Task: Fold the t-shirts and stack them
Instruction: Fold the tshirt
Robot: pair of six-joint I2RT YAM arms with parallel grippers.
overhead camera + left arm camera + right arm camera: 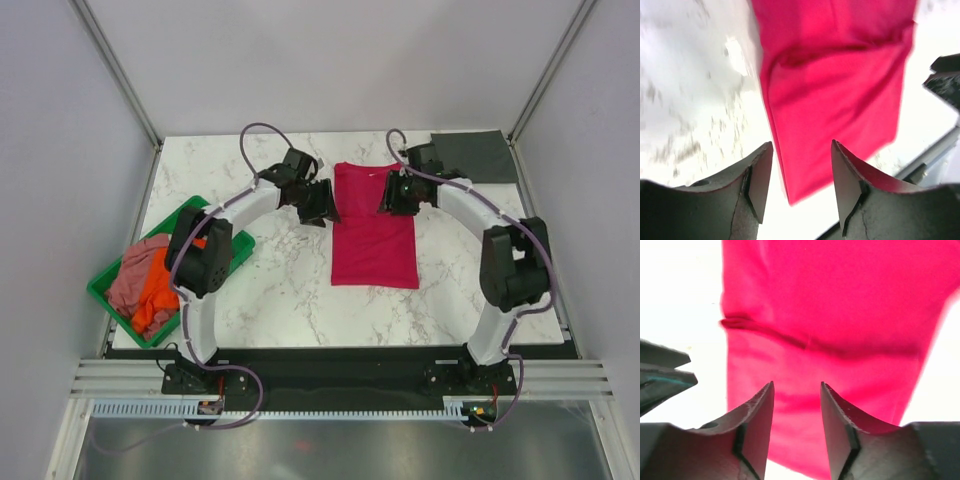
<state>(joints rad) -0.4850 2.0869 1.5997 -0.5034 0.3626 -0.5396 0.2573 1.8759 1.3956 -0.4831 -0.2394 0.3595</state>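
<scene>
The crimson-red t-shirt's near corner farthest from the tray lies flat behind and below my right gripper, so next my right gripper needs to pull back and descend to pinch it.
The crimson-red t-shirt (pixel 373 228) lies flat on the table as a long folded strip, sleeves folded in. It shows in both wrist views (pixel 835 85) (pixel 840 315), with much bare table beside it in the left one. My left gripper (pixel 322 206) hovers at its left edge near the top, open and empty (pixel 801 150). My right gripper (pixel 392 199) hovers over its upper right part, open and empty (pixel 797 390). A dark grey t-shirt (pixel 475 155) lies folded at the back right corner. An orange t-shirt (pixel 153 298) and a dusty pink t-shirt (pixel 137 270) lie crumpled in the green tray.
The green plastic tray (pixel 232 255) stands at the table's left edge, next to the left arm. White walls enclose the marble table (pixel 280 300) on three sides.
</scene>
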